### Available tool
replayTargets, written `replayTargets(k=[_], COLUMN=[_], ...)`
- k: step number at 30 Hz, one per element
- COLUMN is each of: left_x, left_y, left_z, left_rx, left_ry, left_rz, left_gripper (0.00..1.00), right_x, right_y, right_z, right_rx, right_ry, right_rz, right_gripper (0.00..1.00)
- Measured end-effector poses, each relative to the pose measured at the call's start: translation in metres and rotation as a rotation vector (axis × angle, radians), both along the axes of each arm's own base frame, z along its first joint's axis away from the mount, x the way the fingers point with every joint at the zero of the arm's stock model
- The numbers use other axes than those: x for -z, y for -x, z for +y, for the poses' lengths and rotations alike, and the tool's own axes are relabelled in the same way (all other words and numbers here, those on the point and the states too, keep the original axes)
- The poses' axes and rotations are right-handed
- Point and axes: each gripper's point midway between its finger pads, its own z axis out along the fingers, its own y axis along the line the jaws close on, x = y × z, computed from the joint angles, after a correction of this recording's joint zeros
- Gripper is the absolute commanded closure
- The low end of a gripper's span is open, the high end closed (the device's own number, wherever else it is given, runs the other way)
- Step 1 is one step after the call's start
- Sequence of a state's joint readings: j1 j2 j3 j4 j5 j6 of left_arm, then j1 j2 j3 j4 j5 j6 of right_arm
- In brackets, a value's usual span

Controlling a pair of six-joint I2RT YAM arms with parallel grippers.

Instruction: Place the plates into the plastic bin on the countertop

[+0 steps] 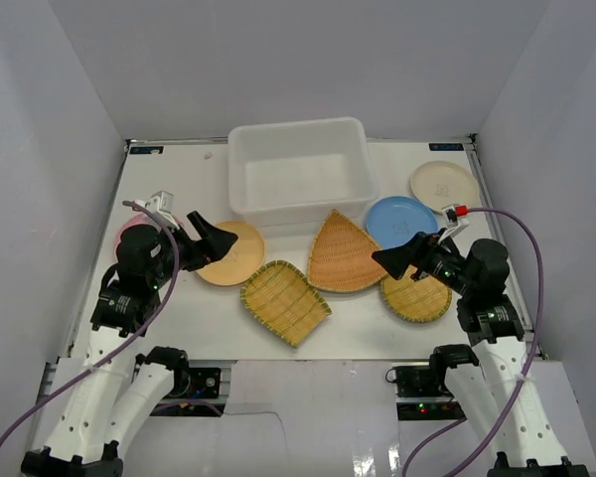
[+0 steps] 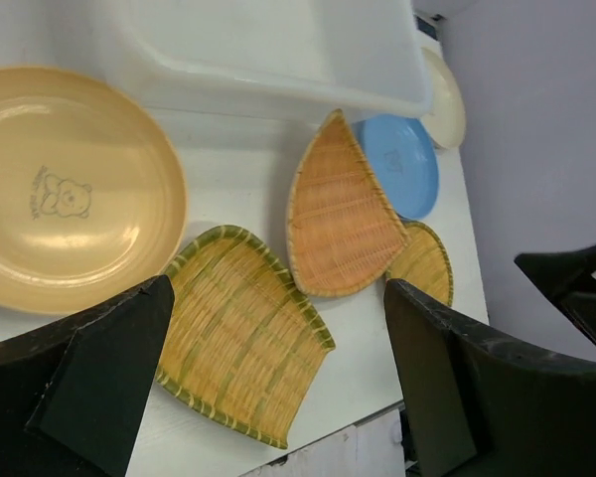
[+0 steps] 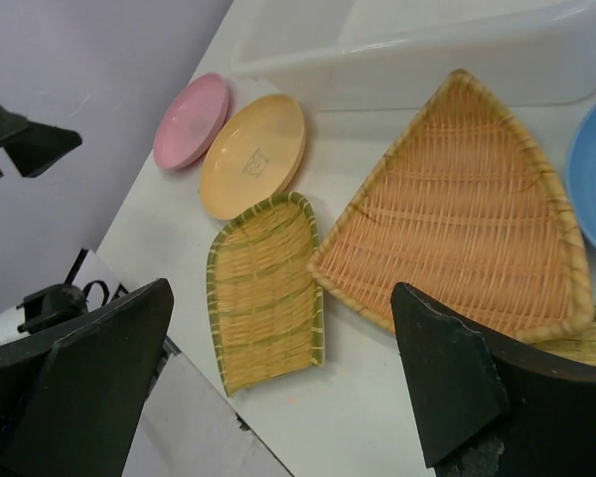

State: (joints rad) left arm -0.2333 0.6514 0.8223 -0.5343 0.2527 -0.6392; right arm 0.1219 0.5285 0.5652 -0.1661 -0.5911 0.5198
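Note:
My right gripper moves to the left in the top view, back and down onto the squarish tray's corner point(image 1: 324, 312) point(image 3: 316, 356) next, since the corner lies uncovered below.
The translucent white plastic bin point(image 1: 298, 214) stands empty at the back centre of the white countertop point(image 1: 179, 308). In front of it lie an orange-tan plate point(image 1: 233, 256), a squarish bamboo tray point(image 1: 284, 301), a fan-shaped bamboo tray point(image 1: 343, 253), a blue plate point(image 1: 399, 221), a round bamboo tray point(image 1: 417, 298) and a cream plate point(image 1: 444, 185). A pink plate point(image 1: 127, 231) is mostly hidden under my left arm. My left gripper point(image 1: 215, 235) hovers open and empty over the orange-tan plate point(image 2: 70, 189). My right gripper point(image 1: 392, 258) hovers open and empty over the round tray's left edge.
Grey walls close in the countertop on three sides. In the right wrist view the pink plate point(image 3: 191, 121) lies beside the orange-tan plate point(image 3: 253, 154) near the left edge. The squarish tray point(image 3: 266, 293) lies near the front edge.

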Motion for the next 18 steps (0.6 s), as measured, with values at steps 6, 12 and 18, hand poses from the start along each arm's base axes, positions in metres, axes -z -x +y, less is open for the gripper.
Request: replayTargets(k=[6, 12, 18], left_x=[0.068, 0.154, 0.193], left_y=[-0.003, 0.010, 0.001], left_z=[0.023, 0.050, 0.070], left_rx=[-0.194, -0.413, -0.583], left_ry=[-0.013, -0.042, -0.061], left_rz=[0.226, 0.474, 0.536], left_gripper=[0.02, 0.02, 0.05], right_x=[0.023, 0.079, 0.130], right_y=[0.026, 0.066, 0.088], right_z=[0.031, 0.070, 0.085], right_rx=[-0.148, -0.292, -0.306], right_ry=[-0.018, 0.040, 0.106], right_rz=[0.051, 0.176, 0.255], right_gripper=[0.05, 0.08, 0.08])
